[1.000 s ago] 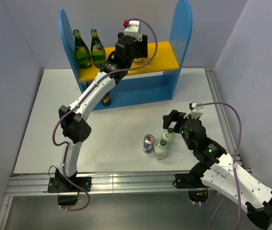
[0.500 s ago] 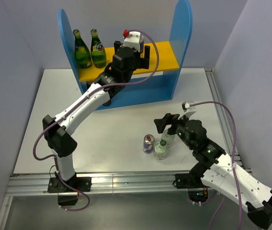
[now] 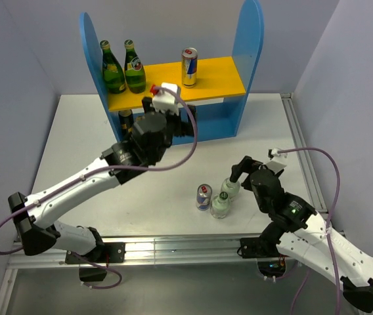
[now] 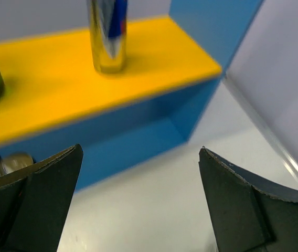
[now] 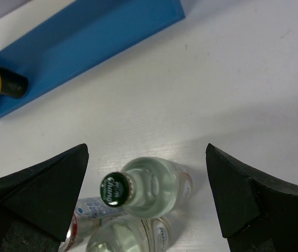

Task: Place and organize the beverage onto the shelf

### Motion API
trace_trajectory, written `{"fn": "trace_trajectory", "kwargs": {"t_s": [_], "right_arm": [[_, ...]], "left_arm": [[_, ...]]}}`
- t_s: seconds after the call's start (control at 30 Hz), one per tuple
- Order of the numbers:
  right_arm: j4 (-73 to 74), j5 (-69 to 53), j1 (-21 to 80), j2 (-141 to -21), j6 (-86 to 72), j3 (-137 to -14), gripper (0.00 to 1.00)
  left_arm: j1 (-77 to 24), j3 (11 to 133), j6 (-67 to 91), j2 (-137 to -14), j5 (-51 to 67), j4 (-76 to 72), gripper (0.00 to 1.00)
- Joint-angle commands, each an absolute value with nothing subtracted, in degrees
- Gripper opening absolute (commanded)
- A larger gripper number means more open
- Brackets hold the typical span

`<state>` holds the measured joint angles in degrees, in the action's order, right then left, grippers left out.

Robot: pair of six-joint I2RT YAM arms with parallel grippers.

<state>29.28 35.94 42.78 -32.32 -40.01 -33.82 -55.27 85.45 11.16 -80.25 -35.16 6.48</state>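
The rear bottle's green cap [image 3: 233, 179] [image 5: 116, 189] is closer to one finger, so my right gripper will move down and to the left in the top view to reach it.
The shelf [image 3: 248, 46] stands at the back with its yellow upper board [image 3: 219, 72]. A blue-and-silver can [image 3: 189, 67] stands on that board, also in the left wrist view [image 4: 107, 34]. My left gripper [image 3: 185, 125] is open and empty in front of the shelf [image 4: 139, 149]. A dark can [image 3: 127, 120] stands on the lower level. On the table stand a second blue-and-silver can [image 3: 203, 197] and two clear bottles [image 3: 230, 188] [image 3: 220, 205]. My right gripper [image 3: 239, 168] is open, above the rear bottle [image 5: 154, 186], not touching it [image 5: 147, 149].
Two tall green bottles [image 3: 112, 69] [image 3: 134, 65] stand at the left end of the upper board. The table's right edge has a metal rail [image 3: 305, 157]. The dark can also shows in the right wrist view [image 5: 2, 81].
My left gripper has let go of the blue-and-silver can on the upper board and pulled back toward the front. My right gripper has shifted slightly above the bottles.
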Motion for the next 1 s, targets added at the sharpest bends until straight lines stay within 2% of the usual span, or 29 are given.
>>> {"fn": "trace_trajectory", "kwargs": {"t_s": [0.0, 0.23, 0.5, 0.73, 0.97], "right_arm": [[37.2, 40.7, 44.3, -32.2, -47.0, -36.6, 1.0], [41.5, 40.9, 51.8, -33.6, -53.6, -37.4, 1.0], [50.0, 48.0, 65.0, -37.5, -64.9, -38.9, 1.0], [52.5, 52.5, 66.9, -41.0, -71.3, -39.4, 1.0], [50.2, 57.0, 66.8, -43.7, -69.9, -40.2, 0.98]], "left_arm": [[-58.7, 77.2, 16.9, -76.2, -38.6, 5.6, 0.99], [-60.5, 65.4, 22.5, -71.4, -38.9, 5.9, 0.99], [-61.5, 61.4, 24.3, -68.6, -39.3, 5.5, 0.99], [-62.0, 59.2, 25.3, -67.8, -39.0, 5.2, 0.99], [-62.1, 57.7, 25.6, -66.7, -39.5, 5.1, 0.99]]}}
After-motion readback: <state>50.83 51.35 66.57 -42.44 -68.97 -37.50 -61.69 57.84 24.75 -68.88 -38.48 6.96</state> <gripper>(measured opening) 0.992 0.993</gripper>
